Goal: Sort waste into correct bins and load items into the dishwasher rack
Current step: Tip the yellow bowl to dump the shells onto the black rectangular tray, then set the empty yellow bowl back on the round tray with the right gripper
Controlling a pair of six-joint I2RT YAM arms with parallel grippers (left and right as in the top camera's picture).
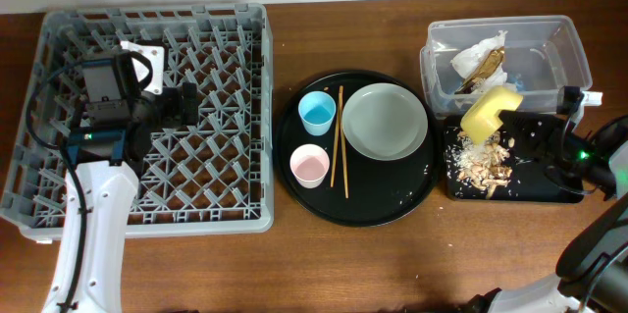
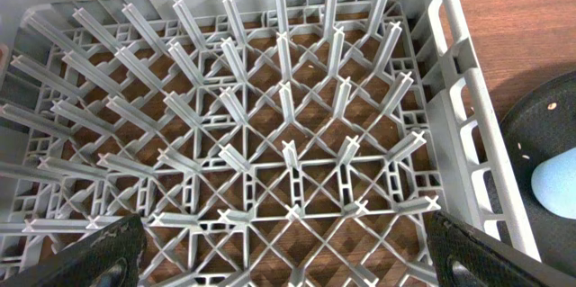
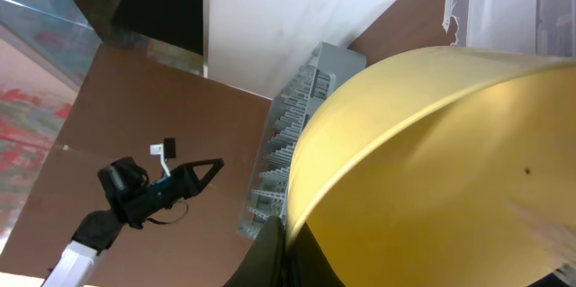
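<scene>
I will next carry the bowl back and down with my right gripper, turning it upright, onto the round black tray (image 1: 380, 189). The tray is empty between the grey plate and the tray's near edge.
My right gripper (image 1: 525, 122) is shut on the rim of the yellow bowl (image 1: 491, 112), holding it tilted over the shallow black tray (image 1: 535, 187), where pale brown food scraps (image 1: 479, 164) lie. The bowl fills the lower right part of the right wrist view (image 3: 432, 170). The clear tub (image 1: 564, 43) behind holds the white napkin (image 1: 481, 53) and brown-gold wrapper (image 1: 483, 73). The grey plate (image 1: 385, 122), blue cup (image 1: 317, 112), pink cup (image 1: 310, 165) and chopsticks (image 1: 340, 136) sit on the round black tray (image 1: 363, 205). My left gripper (image 1: 196, 107) hangs open over the grey dishwasher rack (image 1: 245, 215), whose pegs fill the left wrist view (image 2: 288, 143).
The rack stands at the table's left. The round tray is in the middle and the two bins are at the right. Bare wooden table lies along the front edge. The blue cup's edge shows in the left wrist view (image 2: 553, 183).
</scene>
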